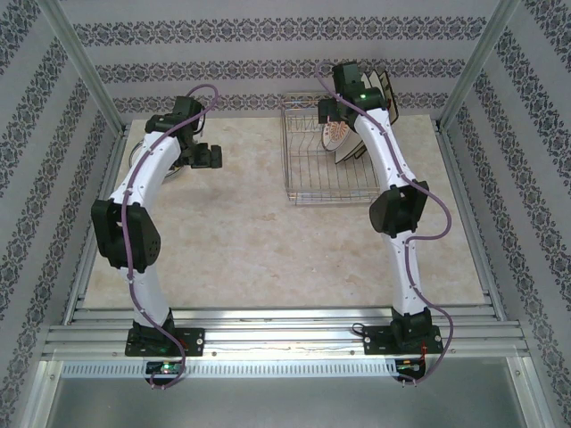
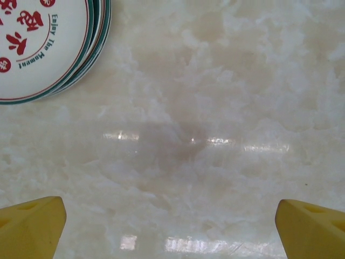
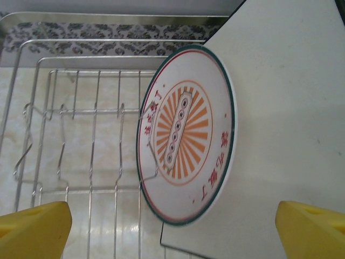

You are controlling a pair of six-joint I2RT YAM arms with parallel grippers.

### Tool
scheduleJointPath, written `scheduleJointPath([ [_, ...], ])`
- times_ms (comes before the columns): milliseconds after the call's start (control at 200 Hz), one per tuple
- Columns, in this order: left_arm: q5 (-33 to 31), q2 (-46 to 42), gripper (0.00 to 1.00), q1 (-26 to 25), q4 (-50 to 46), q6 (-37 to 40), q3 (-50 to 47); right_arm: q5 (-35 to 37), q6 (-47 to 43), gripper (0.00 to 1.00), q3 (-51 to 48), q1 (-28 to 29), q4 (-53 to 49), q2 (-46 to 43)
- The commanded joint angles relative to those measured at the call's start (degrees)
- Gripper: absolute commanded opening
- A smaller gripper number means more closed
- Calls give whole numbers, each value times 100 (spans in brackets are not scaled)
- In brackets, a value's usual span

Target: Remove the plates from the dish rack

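Observation:
I should lower my right gripper over the round plate's upper rim (image 3: 233, 135), with one finger on each side of the plate, and close it, because that rim stands clear of the divider wires.
The wire dish rack (image 1: 328, 174) stands at the back right of the table. A round white plate (image 3: 186, 145) with a green rim and an orange sunburst stands upright between its divider wires (image 3: 81, 113). It leans against a larger square cream plate (image 3: 285, 108). My right gripper (image 3: 172, 237) hangs open above these plates, one yellow fingertip (image 3: 32, 232) on each side and touching nothing. My left gripper (image 2: 170, 232) is open over bare tabletop at the back left. A stack of round plates (image 2: 43, 48) with red lettering lies flat beside it.
The marble-look tabletop (image 1: 250, 232) stretches between the two arms. Patterned walls (image 1: 53, 134) and metal frame posts (image 1: 464, 80) close in the back and sides. The near half of the rack (image 1: 321, 183) holds nothing.

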Motion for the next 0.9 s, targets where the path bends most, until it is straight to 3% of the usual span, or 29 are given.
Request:
scheduleJointPath([
  [0, -183, 118, 100, -75, -203, 124, 172, 231, 164, 96, 479, -125, 231, 421],
  [340, -281, 334, 100, -74, -250, 133, 329, -227, 509, 85, 551, -240, 968, 1065],
  [640, -397, 184, 100, -68, -224, 59, 72, -411, 661, 56, 520, -88, 1281, 1304],
  [675, -401, 174, 100, -74, -260, 46, 58, -393, 654, 48, 491, -53, 1303, 1295],
  [894, -430, 99, 100, -75, -207, 102, 24, -210, 579, 23, 385, 96, 1317, 1123],
])
